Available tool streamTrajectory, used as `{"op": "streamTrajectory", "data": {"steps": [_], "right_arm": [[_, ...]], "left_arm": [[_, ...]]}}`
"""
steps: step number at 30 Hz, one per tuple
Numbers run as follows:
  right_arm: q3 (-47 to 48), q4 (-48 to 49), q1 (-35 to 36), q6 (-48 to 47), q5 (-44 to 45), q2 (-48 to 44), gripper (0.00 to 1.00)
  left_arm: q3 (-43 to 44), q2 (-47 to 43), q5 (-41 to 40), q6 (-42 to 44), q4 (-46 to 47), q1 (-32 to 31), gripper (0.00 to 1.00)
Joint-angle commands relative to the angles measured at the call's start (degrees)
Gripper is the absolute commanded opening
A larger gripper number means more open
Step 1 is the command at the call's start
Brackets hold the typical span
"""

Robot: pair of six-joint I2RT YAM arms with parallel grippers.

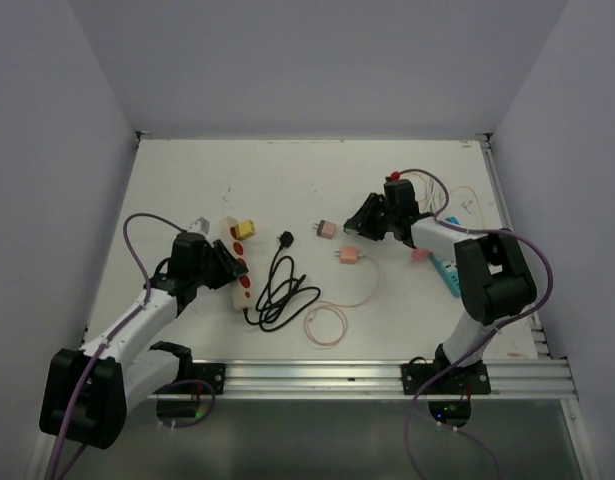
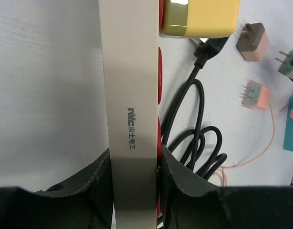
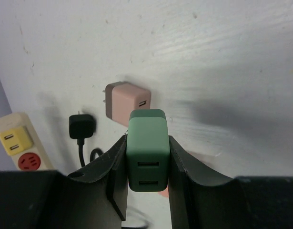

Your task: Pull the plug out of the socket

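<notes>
I will lower the green USB plug (image 3: 147, 160) with my right gripper onto the table beside the farther pink adapter and release it next, because the plug hangs clear of the power strip.
The beige power strip (image 1: 236, 268) with red sockets lies left of centre, a yellow plug (image 1: 245, 230) plugged into its far end. My left gripper (image 1: 225, 266) is shut on the strip's middle; in the left wrist view the fingers (image 2: 172, 171) clamp both sides of the strip (image 2: 132, 86), with the yellow plug (image 2: 203, 16) at the top. My right gripper (image 1: 359, 224) is shut on a green USB plug (image 3: 147, 160), held off the strip above the table. In the right wrist view the strip (image 3: 17, 125) and yellow plug (image 3: 13, 138) lie far left.
A black plug (image 1: 285, 238) with a coiled black cord (image 1: 284, 292) lies beside the strip. Two pink adapters (image 1: 327, 229) (image 1: 348, 256) and a thin pink wire (image 1: 327, 322) lie mid-table. A teal object (image 1: 449, 273) lies at the right.
</notes>
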Motion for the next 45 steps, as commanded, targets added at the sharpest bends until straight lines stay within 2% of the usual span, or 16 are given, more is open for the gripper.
{"op": "streamTrajectory", "data": {"steps": [1, 10, 14, 15, 16, 17, 20, 23, 32, 38, 45], "right_arm": [[4.33, 1.61, -1.10, -1.76, 1.52, 2.91, 0.00], [8.47, 8.45, -1.10, 0.34, -6.48, 13.38, 0.12], [7.60, 8.11, -1.54, 0.26, -5.60, 13.83, 0.35], [7.33, 7.85, -1.71, 0.00, -5.17, 13.39, 0.48], [6.98, 6.72, -1.98, -0.26, -4.03, 12.34, 0.55], [6.54, 5.83, -2.07, -1.05, -3.24, 11.63, 0.67], [6.45, 1.44, -2.33, -3.07, -0.08, 9.27, 0.82], [6.71, -2.34, -2.24, -4.66, 3.17, 6.98, 0.91], [8.21, -9.82, -0.31, -5.98, 8.28, 0.04, 0.97], [9.60, -4.99, 5.04, -2.47, 3.28, -2.17, 0.98], [13.65, 3.79, 16.72, 4.30, -1.38, 0.37, 0.98]], "left_arm": [[0.36, -2.07, 4.15, 2.80, 7.05, 0.25, 0.00], [0.01, -1.99, 6.79, 3.68, 8.02, 0.25, 0.00], [0.01, -1.90, 7.75, 4.12, 8.46, 0.25, 0.00], [0.10, -1.90, 8.19, 4.21, 8.63, 0.25, 0.00], [0.10, -1.99, 8.54, 4.21, 8.72, 0.25, 0.00], [0.01, -2.07, 8.72, 4.39, 8.98, 0.25, 0.00], [-0.16, -2.25, 9.42, 4.65, 9.51, 0.25, 0.00], [-0.25, -2.25, 10.39, 4.83, 9.60, 0.25, 0.00], [-0.78, -2.34, 12.41, 5.00, 12.68, 0.25, 0.00], [-1.13, -2.60, 13.91, 5.35, 13.90, 0.16, 0.00], [-1.48, -2.78, 14.52, 5.35, 14.35, 0.08, 0.00]]}}
